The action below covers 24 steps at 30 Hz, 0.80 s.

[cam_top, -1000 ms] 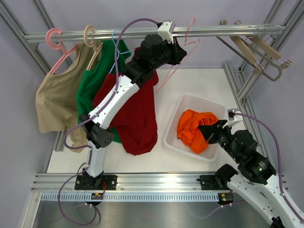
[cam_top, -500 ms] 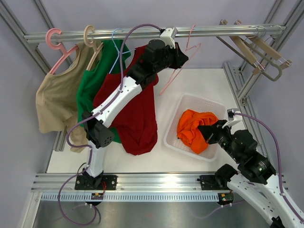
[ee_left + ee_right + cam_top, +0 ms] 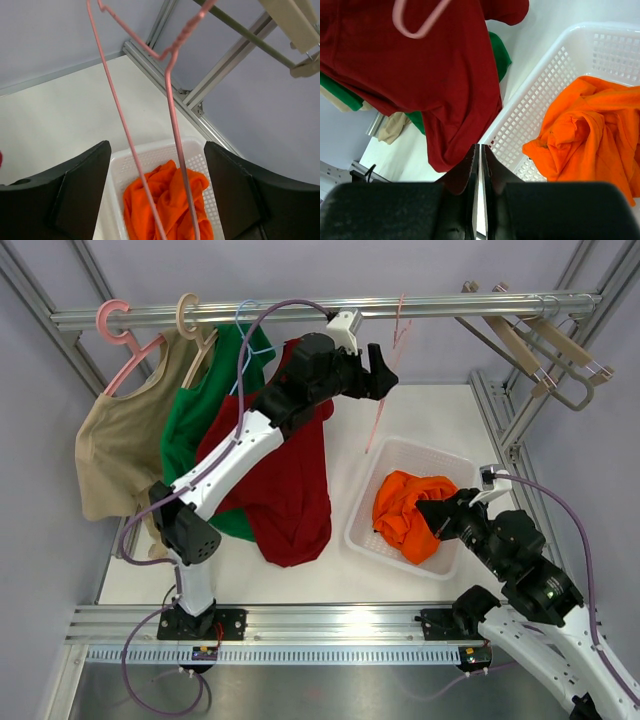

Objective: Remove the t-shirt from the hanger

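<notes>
The pink hanger is empty. My left gripper will next swing to the left in the top view, past the red shirt to the blue hanger's near side, just below its neck.
An empty pink wire hanger (image 3: 384, 390) hangs straight down from the top rail (image 3: 200, 312). My left gripper (image 3: 378, 368) is open beside it; in the left wrist view the hanger's two wires (image 3: 172, 125) pass between the spread fingers (image 3: 82, 187) without touching them. An orange t-shirt (image 3: 410, 510) lies crumpled in the white basket (image 3: 362, 502), also seen below the hanger (image 3: 170, 200). My right gripper (image 3: 432, 512) hovers over the basket's right side (image 3: 540, 90), jaws almost together with only a sliver between them and nothing held; the orange t-shirt (image 3: 590, 130) lies to its left.
A red shirt (image 3: 290, 490), a green shirt (image 3: 195, 420) and a beige shirt (image 3: 115, 450) hang from hangers on the rail's left half. Wooden hangers (image 3: 540, 350) hang at the rail's right end. Aluminium frame posts border the table.
My left gripper has opened and let go of the pink hanger, which swung from a tilt to hanging straight down. The right arm barely moved; its jaws parted by a sliver.
</notes>
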Available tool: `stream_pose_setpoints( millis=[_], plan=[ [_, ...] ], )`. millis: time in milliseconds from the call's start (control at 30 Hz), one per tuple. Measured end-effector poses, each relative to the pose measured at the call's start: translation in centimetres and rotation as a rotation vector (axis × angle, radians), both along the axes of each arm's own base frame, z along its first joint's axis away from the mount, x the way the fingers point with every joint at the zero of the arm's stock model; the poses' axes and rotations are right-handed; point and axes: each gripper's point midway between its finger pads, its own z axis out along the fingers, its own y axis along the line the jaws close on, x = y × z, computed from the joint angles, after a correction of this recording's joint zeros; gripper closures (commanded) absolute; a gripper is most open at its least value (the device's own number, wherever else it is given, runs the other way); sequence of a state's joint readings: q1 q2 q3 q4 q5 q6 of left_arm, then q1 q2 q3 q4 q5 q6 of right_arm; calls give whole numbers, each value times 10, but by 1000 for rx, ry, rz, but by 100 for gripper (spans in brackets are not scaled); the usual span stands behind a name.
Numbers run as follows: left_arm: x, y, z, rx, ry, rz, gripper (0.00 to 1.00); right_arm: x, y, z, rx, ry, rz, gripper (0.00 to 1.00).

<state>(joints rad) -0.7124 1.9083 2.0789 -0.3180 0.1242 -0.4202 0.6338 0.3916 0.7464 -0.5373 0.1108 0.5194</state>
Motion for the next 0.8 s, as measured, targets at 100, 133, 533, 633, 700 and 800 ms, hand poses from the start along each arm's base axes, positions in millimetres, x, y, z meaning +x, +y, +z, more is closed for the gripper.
stream_pose_setpoints(
  millis=[100, 133, 533, 633, 700, 800],
  plan=[
    [-17, 17, 8, 25, -15, 1, 18, 2, 2, 6, 8, -13, 1, 86],
    [-23, 24, 14, 32, -26, 3, 18, 3, 2, 7, 8, -15, 1, 85],
    [-92, 212, 101, 95, -251, 307, 26, 0, 16, 24, 61, -65, 72, 80],
    [-78, 258, 94, 137, -231, 418, 28, -3, 22, 31, 81, -79, 110, 79],
    [-67, 274, 83, 162, -201, 440, 28, -5, 26, 34, 95, -85, 134, 79],
    [-45, 277, 54, 205, -122, 410, 31, -8, 32, 37, 110, -87, 165, 78]
  ],
)
